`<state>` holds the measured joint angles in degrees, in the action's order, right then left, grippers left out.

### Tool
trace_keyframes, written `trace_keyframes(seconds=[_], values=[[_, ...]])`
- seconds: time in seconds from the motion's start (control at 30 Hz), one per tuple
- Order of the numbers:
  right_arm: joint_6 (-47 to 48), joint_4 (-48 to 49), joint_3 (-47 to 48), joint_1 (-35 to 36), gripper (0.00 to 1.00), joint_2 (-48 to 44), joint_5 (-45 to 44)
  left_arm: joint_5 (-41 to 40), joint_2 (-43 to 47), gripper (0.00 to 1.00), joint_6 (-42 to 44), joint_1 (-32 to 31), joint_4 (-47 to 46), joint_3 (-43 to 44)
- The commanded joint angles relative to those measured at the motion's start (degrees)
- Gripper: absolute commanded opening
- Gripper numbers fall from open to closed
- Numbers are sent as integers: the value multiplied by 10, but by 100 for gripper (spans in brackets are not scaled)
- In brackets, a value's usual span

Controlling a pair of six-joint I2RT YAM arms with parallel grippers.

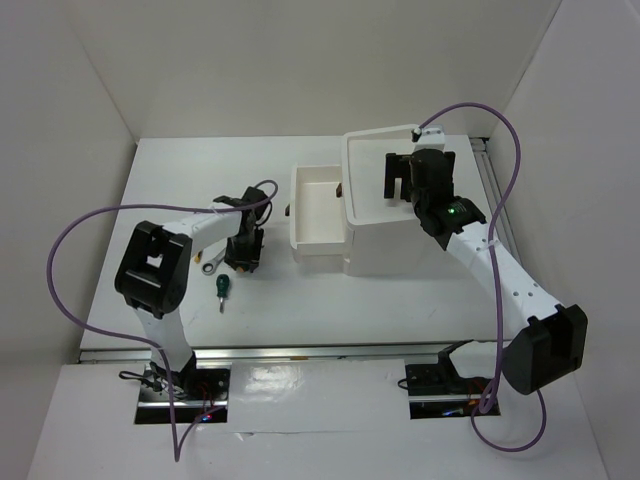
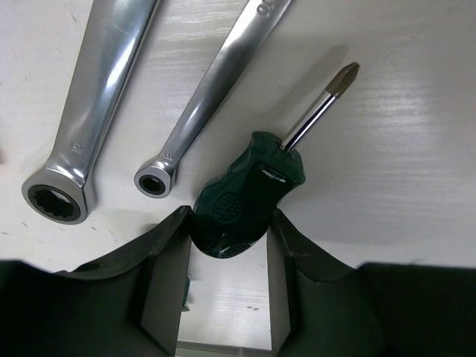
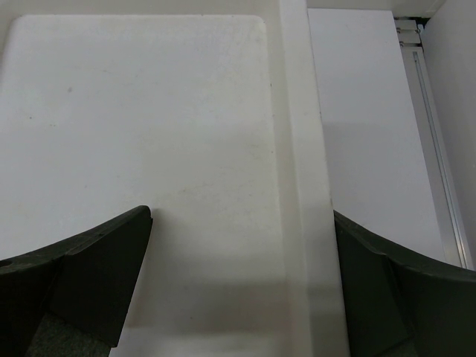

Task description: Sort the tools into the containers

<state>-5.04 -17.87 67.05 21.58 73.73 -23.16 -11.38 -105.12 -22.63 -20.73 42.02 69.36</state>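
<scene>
The left gripper will pick the screwdriver up off the table, then carry it toward the cabinet over the pulled-out drawer, which is open and empty.
A stubby green-handled screwdriver (image 2: 245,195) lies on the white table with its tip pointing away. My left gripper (image 2: 229,220) is down over it, and its fingertips press both sides of the handle's butt end. Two silver ratchet wrenches (image 2: 104,97) (image 2: 212,93) lie just left of it. From above, the left gripper (image 1: 244,252) hides that screwdriver; another green-handled screwdriver (image 1: 222,288) lies nearer the arm bases. My right gripper (image 3: 239,223) hangs open and empty over the cabinet's top tray (image 3: 297,149), also seen from above (image 1: 400,182).
The white cabinet (image 1: 395,245) stands at centre right with one drawer (image 1: 318,215) pulled out to the left. A wrench head (image 1: 208,266) shows beside the left gripper. A metal rail (image 3: 435,186) runs along the table's right edge.
</scene>
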Motion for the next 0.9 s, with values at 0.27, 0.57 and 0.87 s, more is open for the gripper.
trace_keyframes(seconds=[0.27, 0.57, 0.87], values=[[-36, -106, -35, 10, 100, 3, 38, -29, 20, 0, -21, -7, 28, 15], [-36, -106, -35, 10, 100, -3, 28, -43, 265, 0, -76, -25, 33, 68], [-36, -111, -35, 10, 100, -3, 22, 165, 249, 0, -119, -63, -103, 149]])
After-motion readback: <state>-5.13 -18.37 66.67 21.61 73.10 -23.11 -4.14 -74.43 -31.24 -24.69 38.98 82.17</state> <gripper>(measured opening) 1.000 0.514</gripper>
